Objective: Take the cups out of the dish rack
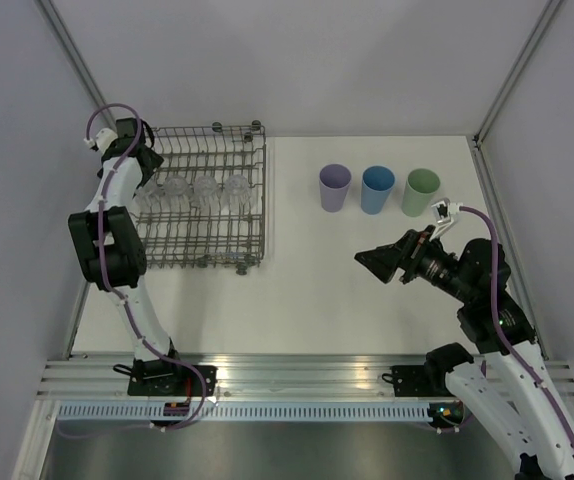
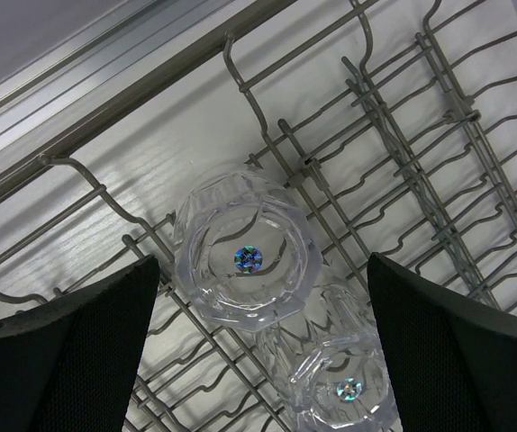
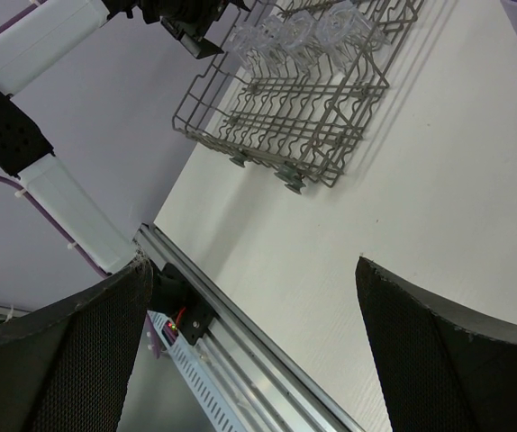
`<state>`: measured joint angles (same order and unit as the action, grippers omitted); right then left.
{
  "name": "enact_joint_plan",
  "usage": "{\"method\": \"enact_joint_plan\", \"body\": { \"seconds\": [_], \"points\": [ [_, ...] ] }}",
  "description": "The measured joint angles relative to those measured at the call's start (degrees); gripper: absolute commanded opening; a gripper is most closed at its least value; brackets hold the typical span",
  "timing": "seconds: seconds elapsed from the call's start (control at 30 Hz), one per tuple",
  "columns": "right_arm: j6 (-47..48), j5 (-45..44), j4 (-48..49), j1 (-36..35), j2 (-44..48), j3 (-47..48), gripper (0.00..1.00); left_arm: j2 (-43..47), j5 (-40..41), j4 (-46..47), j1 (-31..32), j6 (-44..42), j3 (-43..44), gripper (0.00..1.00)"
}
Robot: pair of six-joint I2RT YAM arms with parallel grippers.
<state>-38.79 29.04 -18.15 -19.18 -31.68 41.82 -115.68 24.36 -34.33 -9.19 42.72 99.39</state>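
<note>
The clear cup at the row's end (image 1: 149, 193) (image 2: 248, 256) is by the wall. My left gripper should go down first to close around it.
The grey wire dish rack (image 1: 263, 205) stands at the far left. Several clear cups (image 1: 207, 190) sit upside down in a row inside it. My left gripper (image 1: 147, 175) hovers open over the left end of that row. In the left wrist view, its jaws stand wide apart (image 2: 258, 351) on either side of one clear cup (image 2: 246, 256), with a second clear cup (image 2: 344, 382) just below it. The lilac cup (image 1: 334, 187), blue cup (image 1: 377, 189) and green cup (image 1: 420, 192) stand on the table at the back, just right of centre. My right gripper (image 1: 372, 260) is open and empty, in front of them.
The right wrist view shows the rack (image 3: 267, 157) from afar, the clear cups (image 3: 294, 27) in it, and the aluminium rail (image 3: 267, 351) at the table's near edge. White walls enclose the table on the left, back and right.
</note>
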Motion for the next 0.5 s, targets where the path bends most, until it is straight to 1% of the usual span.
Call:
{"method": "enact_joint_plan", "body": {
  "seconds": [0.2, 0.3, 0.43, 0.5],
  "points": [
    [-0.02, -0.9, 0.96, 0.0, -0.31, -1.01, 0.98, -3.19, -0.09, -0.07, -0.09, -1.95, 1.84, 1.0],
    [0.0, -0.9, 1.11, 0.0, -0.7, -1.2, 0.98, -5.14, 0.0, -0.33, -0.07, -2.56, 3.04, 0.96],
    [0.02, -0.9, 1.53, 0.0, -1.46, -1.2, 0.98, -6.69, 0.09, -1.01, -0.11, -3.28, 3.26, 0.82],
    [0.02, -0.9, 1.81, 0.0, -1.79, -1.2, 0.98, -7.08, 0.2, -1.57, -0.11, -3.61, 3.26, 0.69]
  ]
}}
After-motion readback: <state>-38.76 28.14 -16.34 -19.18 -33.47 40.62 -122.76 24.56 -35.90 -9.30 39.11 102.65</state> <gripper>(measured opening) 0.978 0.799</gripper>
